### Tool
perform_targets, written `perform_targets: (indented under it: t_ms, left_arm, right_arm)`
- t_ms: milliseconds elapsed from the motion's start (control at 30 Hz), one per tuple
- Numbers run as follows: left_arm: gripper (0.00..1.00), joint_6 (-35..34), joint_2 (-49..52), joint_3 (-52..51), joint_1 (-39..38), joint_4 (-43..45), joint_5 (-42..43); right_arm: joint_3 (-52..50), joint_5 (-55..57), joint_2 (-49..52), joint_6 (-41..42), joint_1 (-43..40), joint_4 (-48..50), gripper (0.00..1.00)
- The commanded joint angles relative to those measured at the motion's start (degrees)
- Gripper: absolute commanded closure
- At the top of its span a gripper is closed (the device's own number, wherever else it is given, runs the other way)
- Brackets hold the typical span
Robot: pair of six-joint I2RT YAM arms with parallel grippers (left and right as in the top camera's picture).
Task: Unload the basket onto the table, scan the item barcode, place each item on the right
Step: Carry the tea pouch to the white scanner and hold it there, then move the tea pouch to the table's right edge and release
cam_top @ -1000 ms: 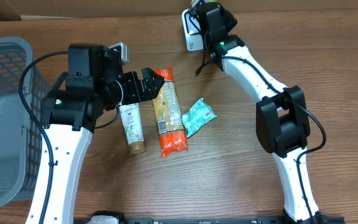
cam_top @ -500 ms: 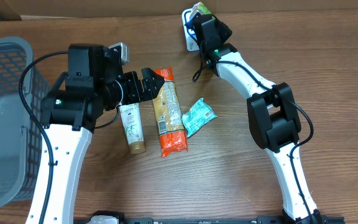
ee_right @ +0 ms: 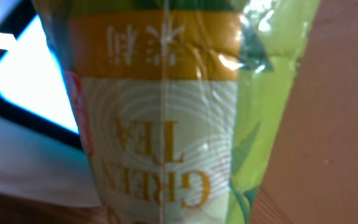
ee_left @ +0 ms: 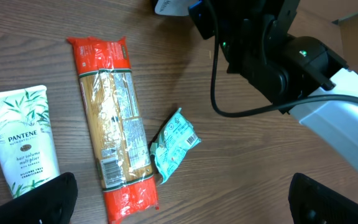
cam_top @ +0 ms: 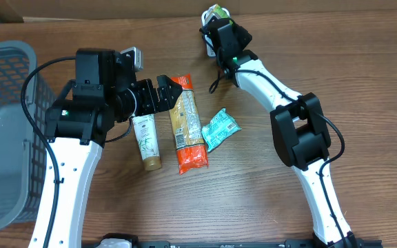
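Note:
The robot's right gripper will swing back from the scanner, lower the packet onto the tabletop to the right [cam_top: 353, 118] in the overhead view and release it there, since that spot is bare.
A green tea packet [ee_right: 166, 124] with a yellow band fills the right wrist view, held close to the camera; its barcode does not show. From above, the green tea packet [cam_top: 217, 11] sticks out of my right gripper [cam_top: 216, 21], which is shut on it at the table's far edge, right over the white scanner [cam_top: 209, 44]. The scanner's lit face [ee_right: 30, 87] glows behind the packet. My left gripper [cam_top: 167, 96] hangs open above the loose items, and in its wrist view the left gripper [ee_left: 182, 205] holds nothing.
On the table lie a Pantene tube [cam_top: 145, 138], a long orange pasta packet [cam_top: 187, 124] and a small teal packet [cam_top: 220, 129]. A grey basket [cam_top: 5, 131] stands at the left edge. The right arm [ee_left: 272, 50] crosses the far side.
My right gripper has moved lower with the green tea packet, now covering more of the scanner. The left arm has not moved.

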Motion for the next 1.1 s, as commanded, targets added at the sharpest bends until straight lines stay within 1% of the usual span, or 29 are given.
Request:
perform_targets:
  t_ms: [0, 33, 100, 200, 233, 267, 333, 367, 433, 467, 533, 600, 667, 733, 800, 833, 867, 933, 1067]
  left_arm:
    - [0.0, 1.1, 0.4, 1.2, -0.2, 0.2, 0.8]
    - [0.0, 1.1, 0.4, 1.2, -0.2, 0.2, 0.8]
    - [0.0, 1.1, 0.4, 1.2, -0.2, 0.2, 0.8]
    - [0.01, 1.1, 0.4, 1.2, -0.2, 0.2, 0.8]
    - [0.0, 1.1, 0.4, 1.2, -0.2, 0.2, 0.8]
    - [0.0, 1.1, 0.4, 1.2, -0.2, 0.2, 0.8]
    - [0.01, 1.1, 0.4, 1.2, -0.2, 0.2, 0.8]
    - [0.0, 1.1, 0.4, 1.2, -0.2, 0.2, 0.8]
    - [0.0, 1.1, 0.4, 1.2, -0.2, 0.2, 0.8]
    - [0.0, 1.1, 0.4, 1.2, -0.2, 0.2, 0.8]
    - [0.0, 1.1, 0.4, 1.2, -0.2, 0.2, 0.8]
    - [0.01, 1.1, 0.4, 1.2, -0.2, 0.2, 0.8]
    - [0.0, 1.1, 0.4, 1.2, -0.2, 0.2, 0.8]
    - [0.0, 1.1, 0.4, 1.2, -0.2, 0.2, 0.8]
    - [0.0, 1.1, 0.4, 1.2, -0.2, 0.2, 0.8]
    - [0.0, 1.1, 0.4, 1.2, -0.2, 0.2, 0.8]
    - [0.0, 1.1, 0.4, 1.2, -0.2, 0.2, 0.8]
    - [0.0, 1.1, 0.4, 1.2, -0.2, 0.2, 0.8]
    - [0.01, 1.1, 0.4, 1.2, -0.2, 0.2, 0.8]
  right_arm:
    - [1.2, -0.3, -4.4, 2.8, 0.7, -1.3, 0.96]
    - [1.2, -1.5, -5.6, 4.2, 0.6, -2.6, 0.96]
    - [1.2, -6.7, -10.9, 9.6, 0.2, -8.8, 0.96]
    - [1.2, -12.3, -16.6, 15.8, -0.4, -15.3, 0.96]
    - [1.2, -15.8, -19.5, 19.7, -0.8, -19.0, 0.96]
    - [1.2, -19.9, -23.1, 25.3, -1.5, -23.7, 0.96]
    - [1.2, -24.2, -28.1, 35.4, -3.1, -30.4, 0.96]
    - [1.2, -26.8, -31.5, 43.7, -4.9, -36.0, 0.96]
    - [1.2, -29.1, -34.6, 51.5, -7.7, -43.0, 0.96]
    - [1.2, -31.9, -36.6, 59.3, -11.4, -51.1, 0.96]
    - [1.1, -34.3, -36.9, 66.7, -16.3, -60.1, 0.96]
    - [-0.3, -34.3, -36.5, 70.5, -20.1, -65.0, 0.96]
    - [-3.4, -34.4, -36.5, 73.3, -23.5, -65.7, 0.96]
    - [-8.1, -34.9, -36.5, 75.1, -27.3, -63.9, 0.96]
    - [-14.0, -37.3, -36.5, 75.4, -30.7, -59.9, 0.96]
    - [-20.0, -39.4, -36.5, 77.4, -33.4, -55.8, 0.96]
    - [-22.9, -39.9, -36.5, 79.1, -34.6, -53.7, 0.96]
    - [-29.7, -39.9, -36.5, 83.3, -37.0, -49.3, 0.96]
    - [-39.7, -39.8, -36.5, 87.1, -40.5, -41.3, 0.96]
